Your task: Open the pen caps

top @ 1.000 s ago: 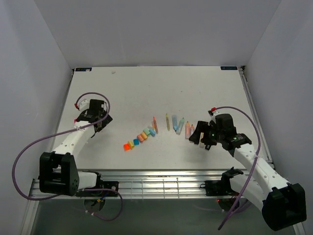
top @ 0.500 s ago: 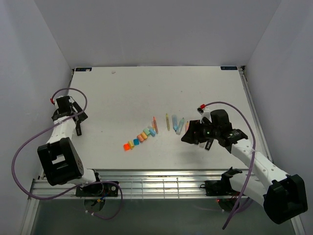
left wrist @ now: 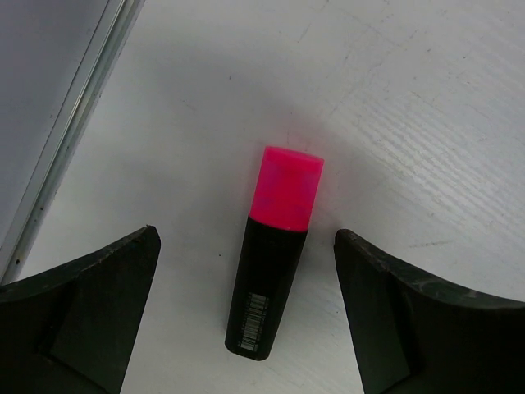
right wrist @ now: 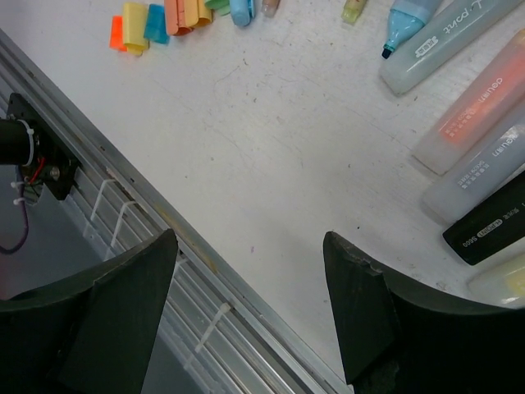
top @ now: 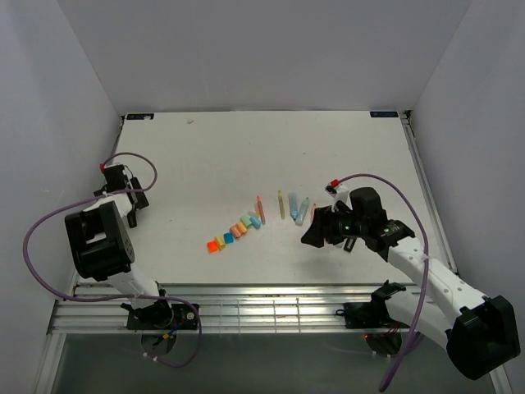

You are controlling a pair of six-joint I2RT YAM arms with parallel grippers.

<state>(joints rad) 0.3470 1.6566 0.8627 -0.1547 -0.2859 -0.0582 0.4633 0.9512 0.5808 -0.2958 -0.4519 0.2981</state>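
Note:
The pen lies between my open fingers, so my left gripper needs to move gently along the pen toward the pink cap next and close where the pen's black body meets the cap.
In the left wrist view a black pen (left wrist: pixel 264 289) with a pink cap (left wrist: pixel 289 187) lies on the table, cap on and pointing away. My left gripper (left wrist: pixel 246 240) is open, one finger on each side of the pen and apart from it. In the top view the left gripper (top: pixel 130 209) is at the table's left edge, and that pen's black end shows just near of it. My right gripper (top: pixel 310 234) is open and empty (right wrist: pixel 248 242), just near of the row of pens (top: pixel 297 209). Several loose coloured caps (top: pixel 234 232) lie in a diagonal row at mid-table.
In the right wrist view, uncapped translucent pens (right wrist: pixel 447 41) and a black pen (right wrist: pixel 488 222) lie at the upper right. The caps (right wrist: pixel 156 20) are at the top left. The table's metal front rail (right wrist: pixel 189 263) runs aslant across the lower left. The left rail (left wrist: pixel 70 135) is close to the left gripper.
My left arm has swung out to the table's left edge. My right gripper has moved left and a little nearer, off the pen row.

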